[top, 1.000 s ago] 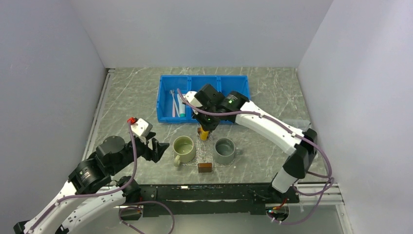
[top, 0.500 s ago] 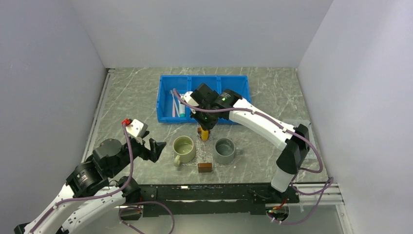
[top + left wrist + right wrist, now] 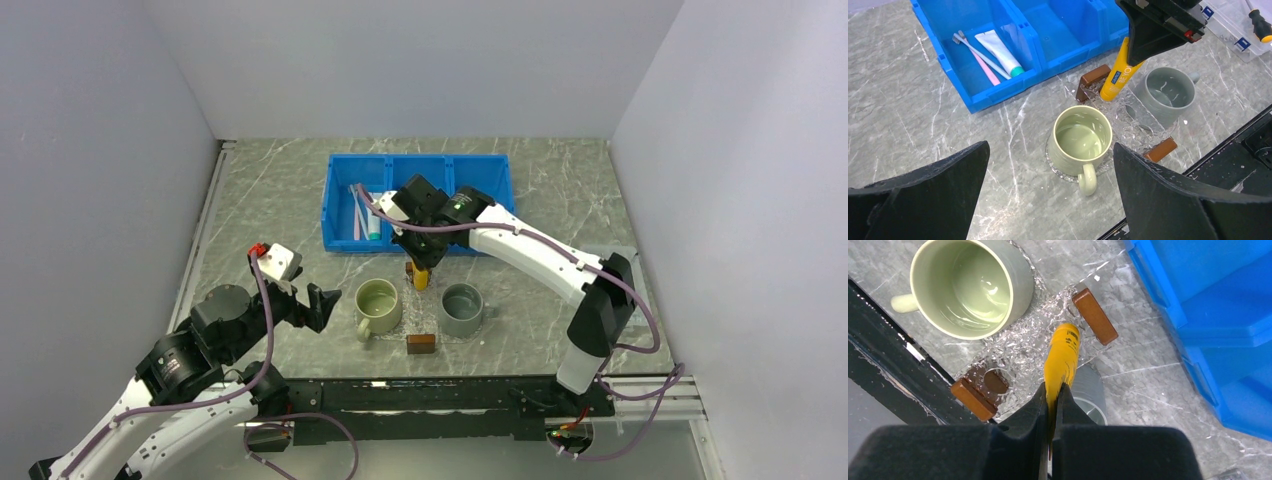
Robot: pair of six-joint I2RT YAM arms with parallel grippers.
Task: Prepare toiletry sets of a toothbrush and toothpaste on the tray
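Note:
I will move my right gripper down next to set the tube's lower end beside the far brown block, because that end hangs over open tray between the mugs.
My right gripper [image 3: 421,258] is shut on the yellow-orange toothpaste tube [image 3: 421,276] and holds it tilted, its lower end over the far part of the clear glittery tray [image 3: 428,318]. The tube [image 3: 1062,355] also shows between my right fingers [image 3: 1040,405] and in the left wrist view [image 3: 1117,76]. The tray [image 3: 1130,122] lies between two mugs. The pinkish toothbrush [image 3: 986,71], the pale toothbrush [image 3: 979,51] and the white teal-capped toothpaste [image 3: 998,51] lie in the blue bin's left compartment. My left gripper [image 3: 318,306] is open and empty, left of the green mug.
The blue three-compartment bin [image 3: 490,178] stands behind the tray. A green mug [image 3: 379,305] and a grey mug [image 3: 462,308] sit at the tray's ends. Small brown blocks [image 3: 421,343] [image 3: 1092,80] lie at its near and far edges. A clear box [image 3: 1233,27] is at the right.
My right gripper has shifted a little left and lower with the yellow tube. My left arm drew back slightly to the left, then held still.

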